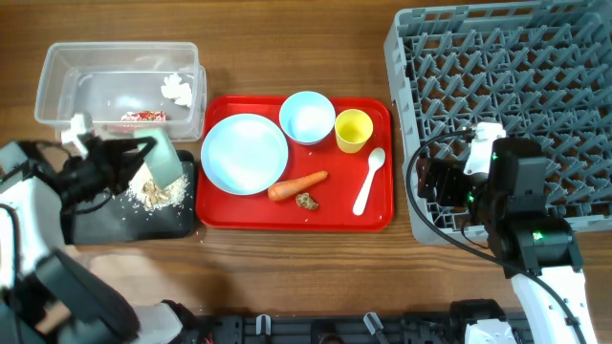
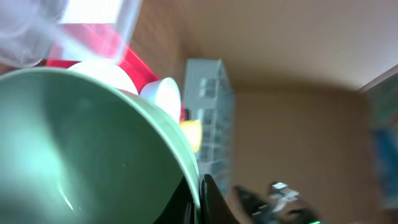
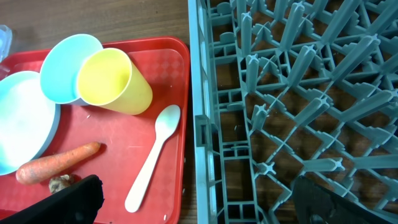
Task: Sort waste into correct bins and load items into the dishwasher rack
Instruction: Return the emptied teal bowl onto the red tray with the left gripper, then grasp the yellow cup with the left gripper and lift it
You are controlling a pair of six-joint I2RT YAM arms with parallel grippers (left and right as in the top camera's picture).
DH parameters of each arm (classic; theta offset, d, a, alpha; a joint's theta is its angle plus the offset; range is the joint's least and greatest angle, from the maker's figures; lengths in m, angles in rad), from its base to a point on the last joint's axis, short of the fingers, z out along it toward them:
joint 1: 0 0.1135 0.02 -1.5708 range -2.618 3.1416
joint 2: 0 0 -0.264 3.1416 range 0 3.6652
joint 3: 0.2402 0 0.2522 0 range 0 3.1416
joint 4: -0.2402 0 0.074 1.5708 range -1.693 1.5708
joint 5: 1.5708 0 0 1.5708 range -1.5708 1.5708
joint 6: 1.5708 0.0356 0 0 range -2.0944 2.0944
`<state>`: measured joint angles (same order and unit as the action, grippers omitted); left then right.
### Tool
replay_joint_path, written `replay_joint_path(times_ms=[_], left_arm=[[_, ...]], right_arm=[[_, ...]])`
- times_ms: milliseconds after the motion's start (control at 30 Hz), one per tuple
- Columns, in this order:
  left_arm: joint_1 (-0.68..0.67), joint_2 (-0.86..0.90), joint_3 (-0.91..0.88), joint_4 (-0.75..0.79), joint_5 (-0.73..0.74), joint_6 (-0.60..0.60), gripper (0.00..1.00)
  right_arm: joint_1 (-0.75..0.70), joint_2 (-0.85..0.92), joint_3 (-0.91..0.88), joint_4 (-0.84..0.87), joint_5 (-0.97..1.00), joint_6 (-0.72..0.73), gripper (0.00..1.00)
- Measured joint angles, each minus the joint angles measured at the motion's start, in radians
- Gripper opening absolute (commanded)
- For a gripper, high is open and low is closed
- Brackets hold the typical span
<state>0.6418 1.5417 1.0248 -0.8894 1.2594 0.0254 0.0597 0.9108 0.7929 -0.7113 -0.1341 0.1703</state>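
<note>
The crumbs are already tipped out. My left gripper will next turn the mint bowl upright and then lower it onto the light-blue dish (image 1: pixel 245 154) (image 2: pixel 108 75).
My left gripper (image 1: pixel 142 159) is shut on the rim of a mint bowl (image 1: pixel 164 156), which is tipped on its side over the black tray (image 1: pixel 110 225). White crumbs (image 1: pixel 158 194) lie on that tray under the bowl. In the left wrist view the mint bowl (image 2: pixel 74 143) fills the lower left of the picture, its rim pinched in the left gripper (image 2: pixel 200 200). The clear tub (image 1: pixel 55 72) holds the tissue (image 1: pixel 177 89) and the red wrapper (image 1: pixel 143 117). My right gripper (image 1: pixel 432 182) (image 3: pixel 202 210) hangs open and empty over the left edge of the grey rack (image 1: pixel 497 57) (image 3: pixel 298 93).
The red tray (image 1: pixel 239 216) (image 3: pixel 168 74) carries the light-blue dish (image 1: pixel 244 153) (image 3: pixel 22 118), a small bowl (image 1: pixel 307 117) (image 3: pixel 65 59), the yellow cup (image 1: pixel 353 130) (image 3: pixel 115 81), the white spoon (image 1: pixel 369 180) (image 3: pixel 152 158), the carrot (image 1: pixel 297 184) (image 3: pixel 59 163) and a brown scrap (image 1: pixel 307 201) (image 3: pixel 62 182).
</note>
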Motion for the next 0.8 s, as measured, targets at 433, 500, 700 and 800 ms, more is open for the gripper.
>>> replay_joint_path(times_ms=[433,500,700,800], left_arm=[[-0.586,-0.146,0.031,0.212,-0.603,-0.126,0.04],[-0.679,-0.122,0.034,0.25,-0.712,-0.145,0.04],[-0.874,0.012,0.034,0.302,-0.947,-0.193,0.04],[-0.905,0.077,0.034,0.315,-0.995,-0.204,0.04]], right_arm=[[0.0,0.0,0.0,0.0,0.0,0.0,1.0],[0.0,0.0,0.0,0.0,0.0,0.0,1.0],[0.0,0.0,0.0,-0.001,0.0,0.0,1.0],[0.0,0.0,0.0,-0.001,0.0,0.0,1.0]])
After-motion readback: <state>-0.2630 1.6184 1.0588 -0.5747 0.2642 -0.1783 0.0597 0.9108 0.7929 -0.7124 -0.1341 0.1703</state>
